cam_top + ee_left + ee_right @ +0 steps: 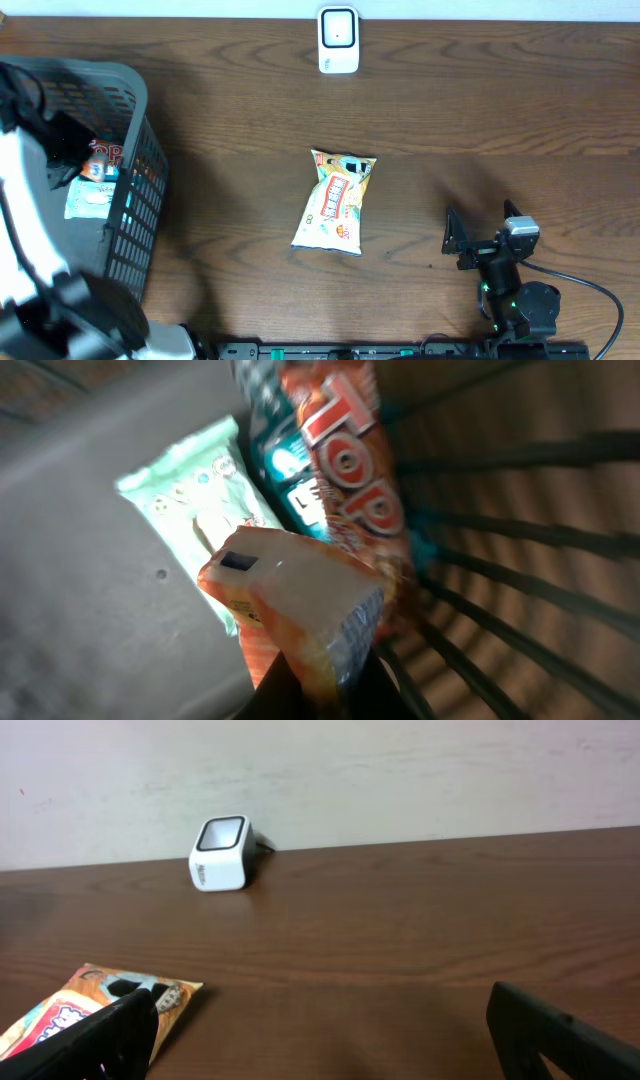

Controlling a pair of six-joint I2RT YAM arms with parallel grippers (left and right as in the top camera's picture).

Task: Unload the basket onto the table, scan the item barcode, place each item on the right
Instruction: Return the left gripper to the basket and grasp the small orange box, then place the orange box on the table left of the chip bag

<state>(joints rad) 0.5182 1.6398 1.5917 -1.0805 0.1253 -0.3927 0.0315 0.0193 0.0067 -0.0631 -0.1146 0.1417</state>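
Observation:
The tabletop between the basket and the yellow bag is empty. My left gripper should move up out of the basket next and down onto that spot to release the packet.
In the left wrist view my left gripper [325,675] is shut on the lower edge of an orange and white snack packet [300,600], inside the dark mesh basket [520,530]. Behind it lie an orange packet printed "TOP" [350,470] and a mint-green packet [195,495]. The white barcode scanner [338,40] stands at the table's far edge, also in the right wrist view [222,853]. My right gripper [480,225] rests open at the near right, nothing between its fingers [100,1040].
A yellow snack bag [337,200] lies flat at the middle of the table, well to the left of my right gripper. The basket [140,190] fills the left side, with my left arm [30,220] reaching over it.

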